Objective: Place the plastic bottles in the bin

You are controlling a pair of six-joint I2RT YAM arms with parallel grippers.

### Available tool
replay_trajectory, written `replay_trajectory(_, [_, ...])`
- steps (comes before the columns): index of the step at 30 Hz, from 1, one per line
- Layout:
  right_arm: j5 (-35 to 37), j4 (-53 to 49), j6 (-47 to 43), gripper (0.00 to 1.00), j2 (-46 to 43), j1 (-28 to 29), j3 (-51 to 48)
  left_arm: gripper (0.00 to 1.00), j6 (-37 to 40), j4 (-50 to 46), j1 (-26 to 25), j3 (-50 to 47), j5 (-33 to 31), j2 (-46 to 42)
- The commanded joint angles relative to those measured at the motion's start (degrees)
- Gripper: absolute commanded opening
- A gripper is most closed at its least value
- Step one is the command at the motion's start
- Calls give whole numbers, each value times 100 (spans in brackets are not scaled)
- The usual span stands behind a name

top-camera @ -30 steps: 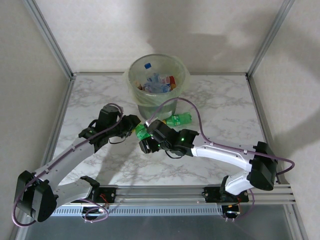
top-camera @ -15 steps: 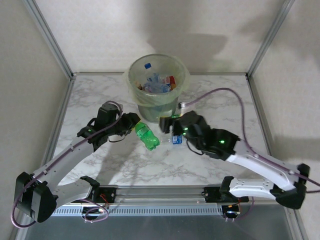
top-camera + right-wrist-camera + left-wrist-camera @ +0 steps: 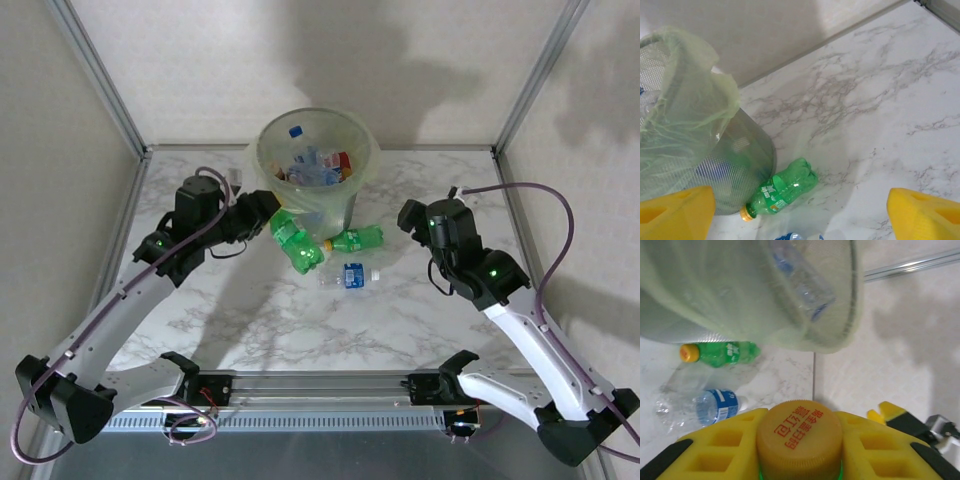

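Note:
My left gripper rises outward past the bin's rim and over the bin's opening [image 3: 325, 150] [image 3: 827, 272] next. It then releases the green bottle, since the bottle still hangs outside the bin.
The bin [image 3: 313, 165], a pale-green bucket with a bag liner, stands at the back and holds several plastic bottles. My left gripper [image 3: 262, 210] is shut on a green bottle [image 3: 296, 244] that hangs tilted just left of the bin's base. In the left wrist view its yellow cap [image 3: 799, 432] sits squeezed between the yellow fingers [image 3: 715, 445]. A second green bottle [image 3: 358, 239] lies against the bin's foot, and a clear bottle with a blue label [image 3: 348, 275] lies in front of it. My right gripper [image 3: 415, 215] hangs open and holds nothing, to the right of the bin.
Metal frame posts [image 3: 100, 75] and white walls close the table [image 3: 200, 310] on three sides. The marble top has free room at the front and far right. The rail [image 3: 320, 385] with the arm bases runs along the near edge.
The right gripper opened and its arm swung away to the right of the bin. The left arm carried the green bottle back and up toward the bin. The clear bottle now lies uncovered.

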Motion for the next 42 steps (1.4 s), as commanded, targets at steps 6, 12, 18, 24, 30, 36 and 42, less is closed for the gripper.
replay_trajectory(6, [-446, 13, 236, 89, -93, -115, -208, 25, 443, -172, 142, 2140, -38, 1152])
replay_trajectory(12, [-539, -25, 259, 89, -214, -126, -290, 26, 438, -242, 321, 3850, -263, 2341])
replay_trajectory(18, [-564, -22, 261, 89, -302, -126, -391, 25, 221, -239, 400, 5129, -406, 3593])
replay_trajectory(24, [-636, 40, 251, 89, -297, -126, -479, 24, 211, -252, 390, 5913, -1067, 4405])
replay_trajectory(30, [-689, 45, 208, 89, -306, -128, -526, 23, 283, -411, 353, 6657, -1398, 5274])
replay_trajectory(36, [-709, 54, 229, 89, -368, -134, -641, 21, 369, -707, 264, 7241, -1639, 5853])
replay_trajectory(42, [-724, 53, 197, 89, -345, -134, -633, 24, 424, -753, 188, 7183, -1790, 5970])
